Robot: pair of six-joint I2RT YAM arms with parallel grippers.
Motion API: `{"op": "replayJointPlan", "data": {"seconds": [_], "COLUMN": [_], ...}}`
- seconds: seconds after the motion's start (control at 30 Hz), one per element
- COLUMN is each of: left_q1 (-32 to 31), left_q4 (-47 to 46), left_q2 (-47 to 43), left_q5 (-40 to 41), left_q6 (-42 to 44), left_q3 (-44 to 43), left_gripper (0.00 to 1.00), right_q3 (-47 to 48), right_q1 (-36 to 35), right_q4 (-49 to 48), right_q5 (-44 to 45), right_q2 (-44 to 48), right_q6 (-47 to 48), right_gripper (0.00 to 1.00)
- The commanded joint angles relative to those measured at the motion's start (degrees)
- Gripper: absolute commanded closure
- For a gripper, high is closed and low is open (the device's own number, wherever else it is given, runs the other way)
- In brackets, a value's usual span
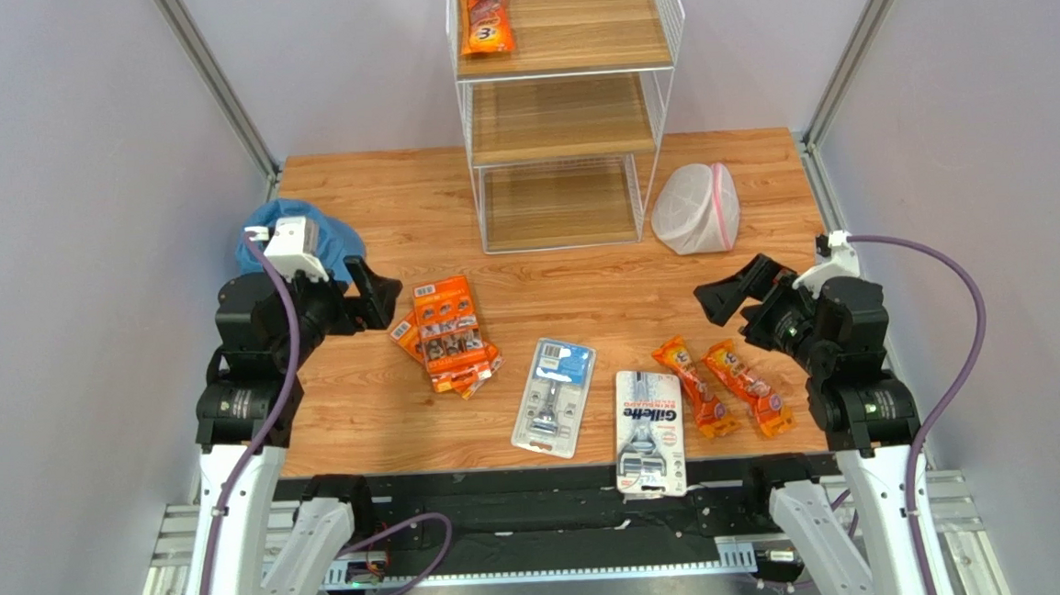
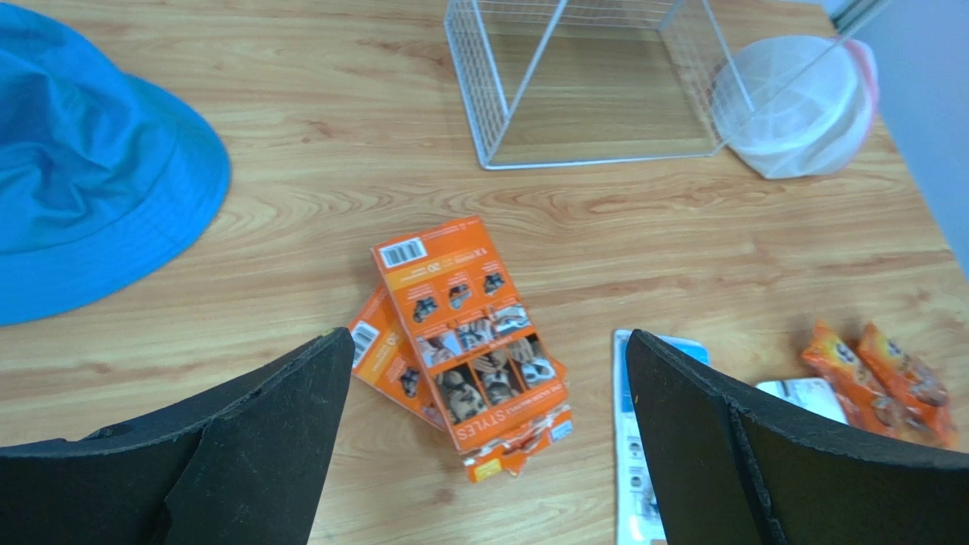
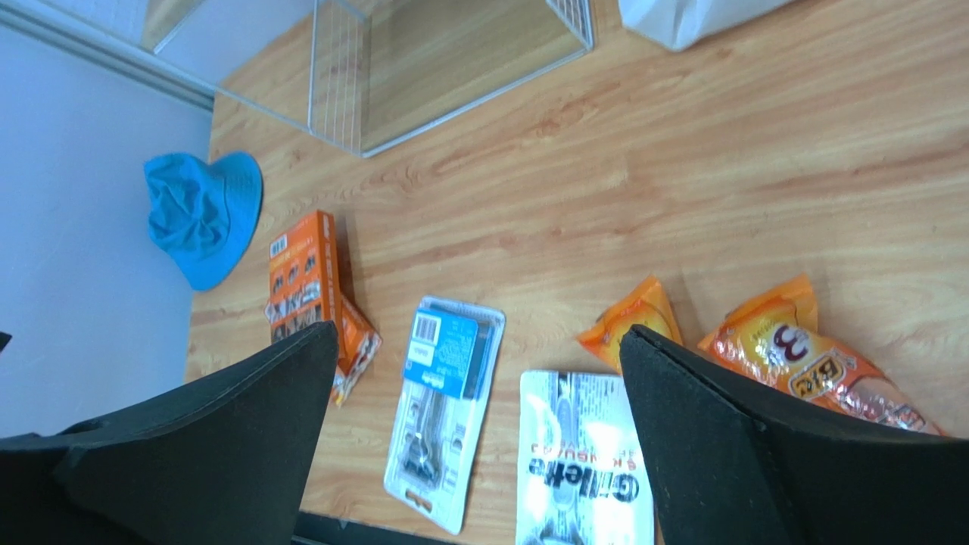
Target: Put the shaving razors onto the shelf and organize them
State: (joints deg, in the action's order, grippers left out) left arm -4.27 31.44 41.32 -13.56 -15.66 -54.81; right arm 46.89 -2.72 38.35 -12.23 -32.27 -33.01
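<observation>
I will next take my left gripper past the multi-packs and down onto the blister card's slim handle [image 1: 551, 393] next to the blue label, because the handle is narrower than the card.
The white wire shelf [image 1: 565, 102] stands at the back centre; one orange razor bag [image 1: 484, 15] lies on its top board. On the table lie stacked flat orange multi-packs [image 1: 448, 333] [image 2: 466, 329] [image 3: 305, 273], a blue-and-white blister card [image 1: 554, 397] [image 3: 445, 411], a white Gillette card [image 1: 648, 430] [image 3: 582, 466], and two long orange bags [image 1: 724, 384] [image 3: 796, 352]. My left gripper [image 1: 369, 291] [image 2: 483, 443] is open and empty, hovering left of the multi-packs. My right gripper [image 1: 740, 285] [image 3: 472, 443] is open and empty, above the orange bags.
A blue bucket hat [image 1: 300, 236] [image 2: 80, 170] [image 3: 203, 216] lies at the table's left edge beside my left arm. A white mesh bag with pink trim [image 1: 696, 209] [image 2: 796, 102] sits right of the shelf's foot. The Gillette card overhangs the near table edge.
</observation>
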Motion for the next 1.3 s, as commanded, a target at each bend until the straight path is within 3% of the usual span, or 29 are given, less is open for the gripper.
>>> {"op": "replayJointPlan", "data": {"seconds": [0.0,0.1,0.33,0.5,0.67,0.83,1.27], "left_q1": [-0.03,-0.03,-0.03,-0.56,-5.73,-17.51,-39.48], "left_q4": [3.09,0.48,-2.35,1.16,5.12,7.23,3.89], "left_q2": [-1.50,-3.61,-2.39,1.65,4.20,8.41,29.75], "left_q5": [-3.83,-13.32,-19.30,-19.40,-13.87,-3.34,10.04], "left_q6": [-4.64,-0.86,-4.73,-4.99,-4.03,-6.75,-15.54], "left_q3": [-0.92,1.62,5.24,3.39,1.02,-0.65,-3.55], "left_gripper": [0.01,0.01,0.01,0.01,0.02,0.07,0.12], "right_q3": [3.64,3.99,3.56,2.24,1.62,0.22,-3.38], "right_q1": [-0.18,-0.27,-1.76,-2.38,-4.30,-5.98,-13.88], "right_q4": [3.84,4.89,7.61,6.83,7.09,6.92,6.48], "right_q5": [-3.33,-5.69,-6.49,-7.98,-7.81,-7.99,-5.00], "right_q2": [-0.77,-2.53,-2.89,-2.00,-2.10,-2.09,-0.86], "right_q6": [0.05,-0.12,0.32,-1.44,-2.14,-2.76,-5.65], "right_gripper": [0.00,0.03,0.05,0.05,0.06,0.07,0.08]}}
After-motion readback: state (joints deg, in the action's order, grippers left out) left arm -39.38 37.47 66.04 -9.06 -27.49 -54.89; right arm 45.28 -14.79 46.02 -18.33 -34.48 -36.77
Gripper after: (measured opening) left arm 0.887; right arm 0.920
